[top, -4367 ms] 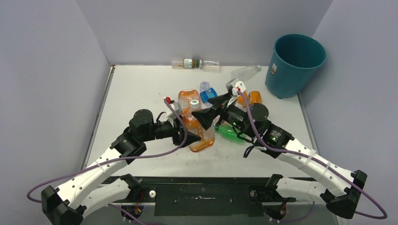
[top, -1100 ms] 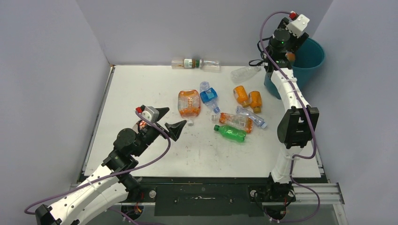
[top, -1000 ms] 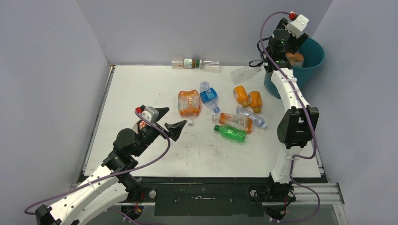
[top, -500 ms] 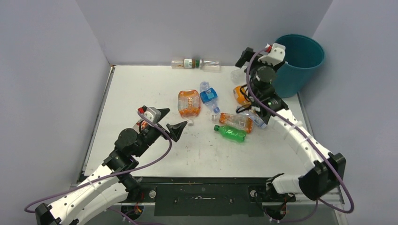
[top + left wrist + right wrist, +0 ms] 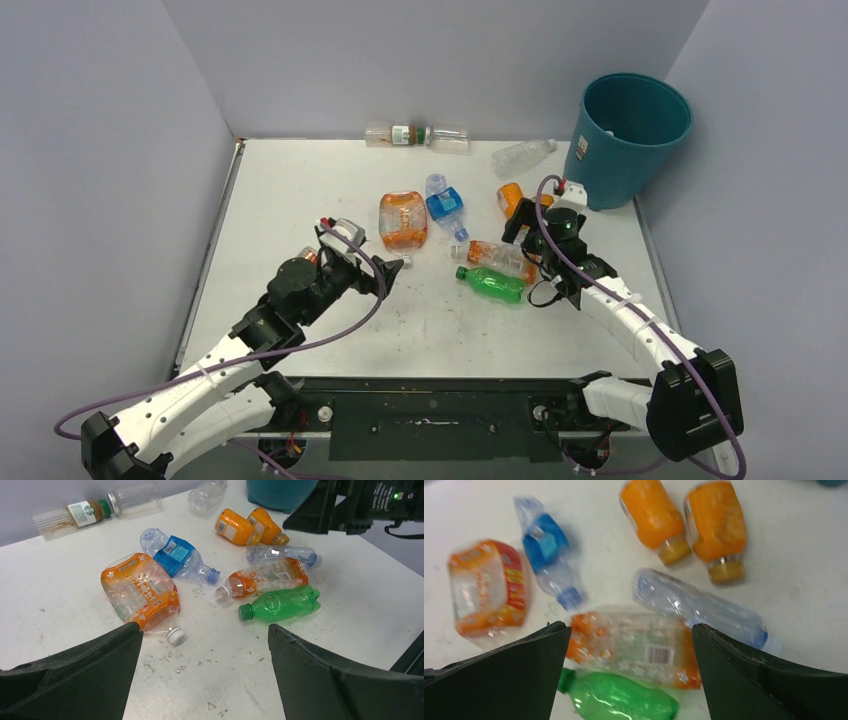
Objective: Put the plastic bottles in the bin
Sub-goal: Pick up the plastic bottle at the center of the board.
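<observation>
My right gripper moves back and down onto the capless half of the green bottle [image 5: 503,288] [image 5: 624,697] next, since bare table along its near side leaves finger room.
The teal bin [image 5: 635,135] stands at the back right corner. Plastic bottles lie in a cluster mid-table: an orange-labelled jug [image 5: 402,218], a blue-labelled bottle [image 5: 445,205], a green bottle [image 5: 624,697], an orange-labelled clear bottle [image 5: 639,647], a clear bottle [image 5: 699,605] and two orange bottles [image 5: 651,515]. My right gripper [image 5: 630,626] hangs open above the orange-labelled clear bottle, holding nothing. My left gripper [image 5: 203,627] is open and empty over bare table, just short of the jug's white cap [image 5: 175,636].
A brown-labelled bottle [image 5: 400,134] and a clear jar [image 5: 450,137] lie against the back wall. Another clear bottle [image 5: 525,153] lies left of the bin. Grey walls close in the table on three sides.
The right arm has swung from above the bin down to the bottle cluster, its jaws open. The orange bottle it held there is gone. The left gripper has moved towards the jug.
</observation>
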